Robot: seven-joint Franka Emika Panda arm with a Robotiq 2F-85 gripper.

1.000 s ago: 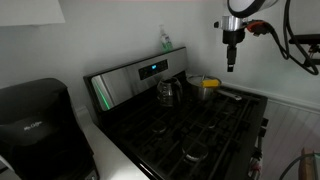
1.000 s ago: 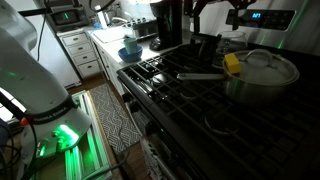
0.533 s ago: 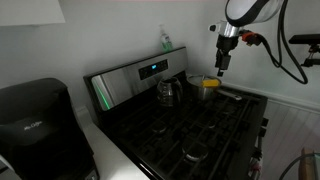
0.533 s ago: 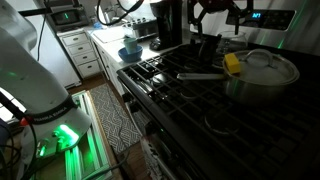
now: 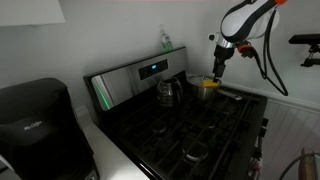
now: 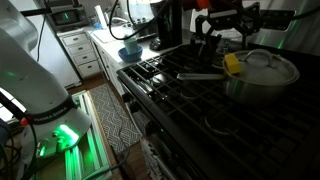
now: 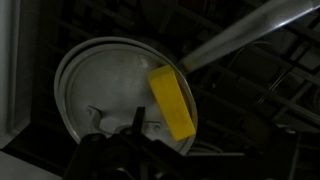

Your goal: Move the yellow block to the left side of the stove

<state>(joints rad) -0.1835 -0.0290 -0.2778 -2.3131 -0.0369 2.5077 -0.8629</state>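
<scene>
My gripper moves down over the yellow block next, one finger beside each long side of the block. The block lies on the pot lid's rim just below my open fingers, hence this move.
The yellow block lies on the rim of the steel pot's lid, at the right of the black stove. It shows in both exterior views. In the wrist view the block lies slanted across the lid's edge. My gripper hangs just above the pot, close to the block, and holds nothing. It is dark at the top of an exterior view. Its fingers look apart at the bottom of the wrist view.
A carafe stands at the stove's back by the steel panel with the blue display. The pot's long handle reaches over the grates. A black coffee maker and a green bottle stand nearby. A blue bowl sits on the counter.
My gripper has moved down and towards the stove's back panel, from higher above the stove to just above the pot and the block. The block and pot have not moved.
</scene>
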